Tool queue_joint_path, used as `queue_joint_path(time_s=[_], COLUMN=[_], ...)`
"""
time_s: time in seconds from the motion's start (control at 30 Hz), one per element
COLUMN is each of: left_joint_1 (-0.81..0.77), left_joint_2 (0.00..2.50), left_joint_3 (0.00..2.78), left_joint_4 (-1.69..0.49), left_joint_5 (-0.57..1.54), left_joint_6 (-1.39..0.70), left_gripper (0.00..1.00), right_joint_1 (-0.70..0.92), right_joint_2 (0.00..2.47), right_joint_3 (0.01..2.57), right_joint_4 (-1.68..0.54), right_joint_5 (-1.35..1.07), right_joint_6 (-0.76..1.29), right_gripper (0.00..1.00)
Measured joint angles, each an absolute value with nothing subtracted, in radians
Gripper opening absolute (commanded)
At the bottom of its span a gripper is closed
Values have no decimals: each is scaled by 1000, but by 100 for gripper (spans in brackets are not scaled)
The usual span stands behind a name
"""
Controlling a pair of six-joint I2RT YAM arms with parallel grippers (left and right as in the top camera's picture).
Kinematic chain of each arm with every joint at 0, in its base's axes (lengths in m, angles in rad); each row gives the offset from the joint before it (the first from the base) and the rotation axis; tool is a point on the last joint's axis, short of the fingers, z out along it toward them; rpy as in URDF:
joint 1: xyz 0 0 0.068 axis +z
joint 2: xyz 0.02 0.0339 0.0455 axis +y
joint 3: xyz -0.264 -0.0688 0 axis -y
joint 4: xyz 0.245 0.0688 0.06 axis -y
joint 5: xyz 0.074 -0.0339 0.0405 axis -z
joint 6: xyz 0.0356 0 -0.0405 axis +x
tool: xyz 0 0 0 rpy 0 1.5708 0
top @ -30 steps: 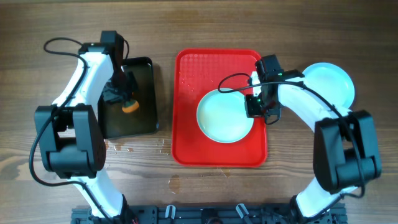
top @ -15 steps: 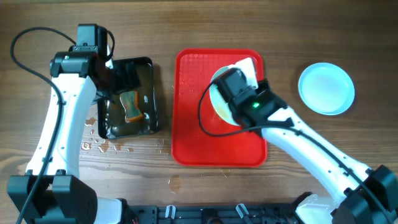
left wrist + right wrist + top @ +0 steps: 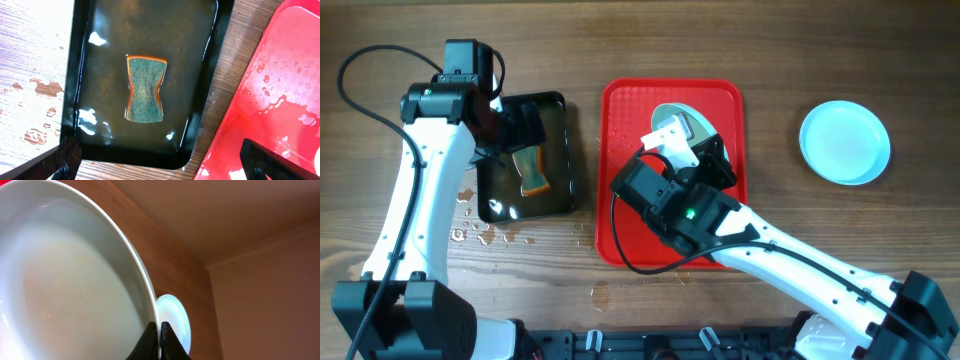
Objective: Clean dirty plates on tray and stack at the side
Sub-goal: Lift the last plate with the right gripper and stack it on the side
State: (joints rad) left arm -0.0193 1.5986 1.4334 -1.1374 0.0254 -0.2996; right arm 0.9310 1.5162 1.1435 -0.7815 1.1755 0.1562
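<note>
I should move my right gripper to the right in the overhead view and let go of the tipped plate on top of the one plate [image 3: 845, 143] [image 3: 174, 316] that already lies flat beside the tray.
One pale blue plate [image 3: 65, 280] is tipped steeply on edge over the red tray [image 3: 620, 215], and my right gripper [image 3: 160, 332] is shut on its rim. From overhead only a sliver of this plate [image 3: 682, 117] shows past the right arm. A second plate [image 3: 844, 142] lies flat on the table to the right of the tray. My left gripper [image 3: 161, 169] is open above the black tray [image 3: 80, 75], holding nothing. An orange-backed sponge [image 3: 145, 88] lies below it in the water.
The black tray [image 3: 560, 180] holds shallow water and sits just left of the red tray [image 3: 280, 90], with a strip of wood between. Water drops [image 3: 480, 235] spot the table in front of it. The right arm [image 3: 770, 255] stretches across the tray's front right.
My left gripper has opened and let go of the sponge, which now lies in the black tray. The right arm has swung across the red tray, lifting and tipping its plate on edge.
</note>
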Motion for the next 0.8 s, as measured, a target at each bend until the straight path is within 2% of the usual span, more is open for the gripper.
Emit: queue_joint_path(time_s=[0.6,0.8], left_joint_1=[-19,-19], left_joint_2=[1599,1599], left_joint_3=[1433,1433], left_joint_4=[-1137,-1138], left_joint_5=[25,25], left_joint_6=[-300,-300], left_gripper=[100,100], right_joint_1=[931,870], right_joint_2=[1516,1514], right_joint_3=[1143,1143], right_joint_4=[-777,-702], right_joint_5=[1209,1099], right_joint_6=[138,121], right_gripper=[4,4])
